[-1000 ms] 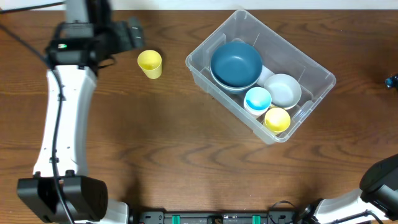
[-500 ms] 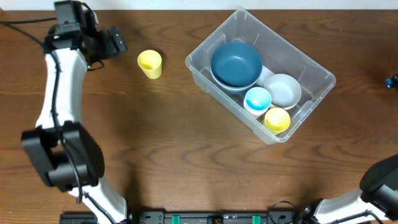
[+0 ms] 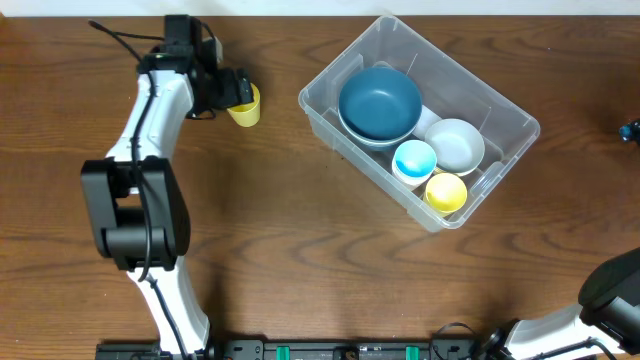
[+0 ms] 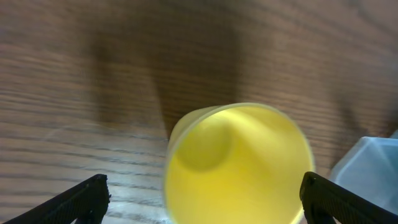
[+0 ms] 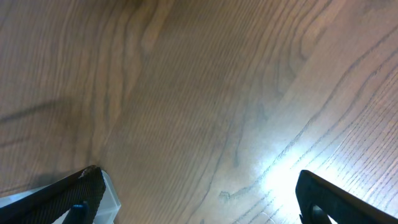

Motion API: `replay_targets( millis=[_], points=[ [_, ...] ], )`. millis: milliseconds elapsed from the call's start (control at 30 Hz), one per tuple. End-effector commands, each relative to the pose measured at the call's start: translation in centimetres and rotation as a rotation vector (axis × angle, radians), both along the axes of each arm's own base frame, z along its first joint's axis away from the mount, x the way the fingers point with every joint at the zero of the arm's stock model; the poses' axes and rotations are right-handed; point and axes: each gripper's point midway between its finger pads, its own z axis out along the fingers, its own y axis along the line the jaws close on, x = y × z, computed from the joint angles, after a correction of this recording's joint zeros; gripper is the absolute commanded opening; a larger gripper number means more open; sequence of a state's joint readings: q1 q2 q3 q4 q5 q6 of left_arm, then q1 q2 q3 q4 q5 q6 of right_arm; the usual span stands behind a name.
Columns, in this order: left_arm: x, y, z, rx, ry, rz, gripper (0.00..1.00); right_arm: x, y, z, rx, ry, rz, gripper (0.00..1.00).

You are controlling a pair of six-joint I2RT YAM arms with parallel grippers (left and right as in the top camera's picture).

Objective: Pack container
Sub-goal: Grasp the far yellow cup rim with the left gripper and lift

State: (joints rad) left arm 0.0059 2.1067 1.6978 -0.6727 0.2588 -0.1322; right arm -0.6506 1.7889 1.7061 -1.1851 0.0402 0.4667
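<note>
My left gripper will next go down and then close its fingers across the side of the yellow cup farthest from the container, because the rim on that side is below, between them.
The clear plastic container (image 3: 508, 110) stands right of centre, turned at an angle. Inside are a dark blue bowl (image 3: 379, 102) stacked on a pale one, a white bowl (image 3: 455, 143), a light blue cup (image 3: 414, 159) and a yellow cup (image 3: 446, 190). Another yellow cup (image 3: 246, 108) stands on the table left of the container. My left gripper (image 3: 236, 92) is open with its fingers on either side of this cup; the left wrist view shows the cup (image 4: 239, 165) between the fingertips (image 4: 205, 199). My right gripper (image 5: 199, 202) is open and empty over bare wood; a corner of the container (image 5: 111, 196) shows there.
The wooden table (image 3: 300, 250) fills the overhead view. The right arm's base (image 3: 612, 295) sits at the bottom right corner. The tip of my right gripper shows at the right edge.
My left arm has swung from the far left to the right, and its open gripper now straddles the yellow cup on the table. The cup and the container have not moved.
</note>
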Motion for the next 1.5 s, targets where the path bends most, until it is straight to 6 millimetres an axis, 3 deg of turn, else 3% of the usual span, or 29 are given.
replay_targets(
  millis=[0,167,333,633,733,1000,1233,1467],
  points=[
    [0.3,0.9,-0.5,0.027,0.007,0.033,0.98,-0.2,-0.2,-0.2,0.003,0.006,-0.017,0.99],
    [0.3,1.2,-0.6,0.035,0.010,0.039,1.00,-0.2,-0.2,-0.2,0.003,0.006,-0.017,0.99],
    [-0.1,2.1,-1.1,0.080,0.032,0.066,0.91,-0.2,-0.2,-0.2,0.003,0.006,-0.017,0.99],
    [-0.5,2.0,-1.9,0.080,0.056,0.065,0.59,-0.2,-0.2,-0.2,0.003,0.006,-0.017,0.99],
    [-0.5,2.0,-1.9,0.080,0.057,0.064,0.41,-0.2,-0.2,-0.2,0.003,0.006,-0.017,0.99],
    [-0.8,2.1,-2.1,0.081,0.067,0.064,0.33,-0.2,-0.2,-0.2,0.003,0.006,-0.017,0.99],
    [-1.0,2.0,-2.2,0.080,0.074,0.064,0.06,-0.2,-0.2,-0.2,0.003,0.006,-0.017,0.99],
    [-0.6,2.1,-1.6,0.079,0.050,0.066,0.06,-0.2,-0.2,-0.2,0.003,0.006,-0.017,0.99]
  ],
)
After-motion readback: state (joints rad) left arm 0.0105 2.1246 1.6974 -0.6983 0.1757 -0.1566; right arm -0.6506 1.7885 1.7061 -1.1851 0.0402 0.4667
